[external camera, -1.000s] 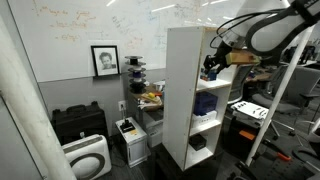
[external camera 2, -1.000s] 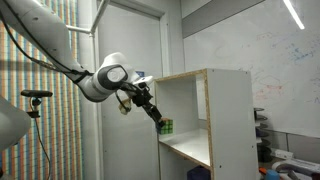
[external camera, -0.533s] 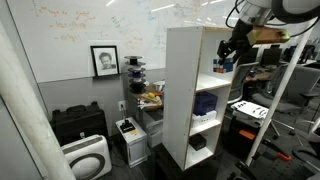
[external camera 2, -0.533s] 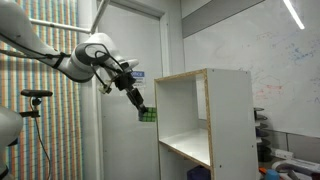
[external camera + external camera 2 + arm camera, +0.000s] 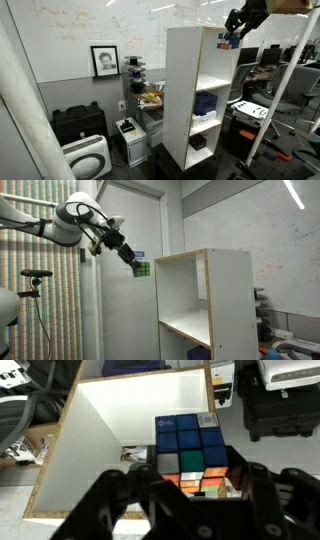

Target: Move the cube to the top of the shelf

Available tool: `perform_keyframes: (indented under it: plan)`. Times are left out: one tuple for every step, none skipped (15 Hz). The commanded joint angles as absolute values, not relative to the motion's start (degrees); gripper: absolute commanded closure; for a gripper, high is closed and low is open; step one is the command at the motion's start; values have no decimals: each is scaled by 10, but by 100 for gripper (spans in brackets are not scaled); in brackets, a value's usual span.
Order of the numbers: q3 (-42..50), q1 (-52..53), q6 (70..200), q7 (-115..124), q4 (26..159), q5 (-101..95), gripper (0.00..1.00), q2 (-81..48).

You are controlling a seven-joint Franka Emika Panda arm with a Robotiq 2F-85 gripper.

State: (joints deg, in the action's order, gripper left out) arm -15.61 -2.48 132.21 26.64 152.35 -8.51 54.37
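I will raise my gripper, move it outward over the shelf's top panel (image 5: 187,253), lower it and let go, because the cube (image 5: 141,269) hangs just off the shelf's open front.
The cube (image 5: 188,448) is a small puzzle cube with a mostly blue face and green, orange and white tiles. My gripper (image 5: 193,488) is shut on it, with a black finger on each side. In both exterior views the gripper (image 5: 234,35) (image 5: 130,260) holds the cube (image 5: 227,42) (image 5: 141,269) in the air at about the height of the shelf's top, just off its open front. The shelf (image 5: 190,90) (image 5: 205,290) is tall, white and open-fronted. In the wrist view its white panels (image 5: 105,445) lie behind and to the left of the cube.
A large dark-blue box (image 5: 206,103) sits in a middle compartment and a dark thing (image 5: 197,142) in the lowest. Black cases (image 5: 78,122), a white appliance (image 5: 88,158) and a cluttered cart (image 5: 150,97) stand beside the shelf. A door (image 5: 130,300) is behind the arm.
The arm has risen with the cube, from inside a shelf compartment up to the level of the shelf's top and a little away from the front.
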Motion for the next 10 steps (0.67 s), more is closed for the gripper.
perform_keyframes:
  plan:
    - [-163, -57, 1374, 263, 1479, -98, 61, 534]
    - [-164, -68, 1398, 265, 1469, -101, 61, 524]
    - [-163, -77, 1418, 266, 1459, -100, 61, 516]
    - [-163, -93, 1437, 269, 1443, -101, 61, 500]
    - [-165, -105, 1451, 271, 1433, -100, 61, 490]
    - [-165, -117, 1463, 272, 1418, -99, 61, 476]
    - [-166, -130, 1470, 274, 1404, -98, 61, 463]
    - [-166, -141, 1473, 274, 1389, -99, 61, 448]
    - [-167, -153, 1475, 277, 1376, -100, 61, 432]
    - [-167, -164, 1470, 278, 1362, -102, 61, 412]
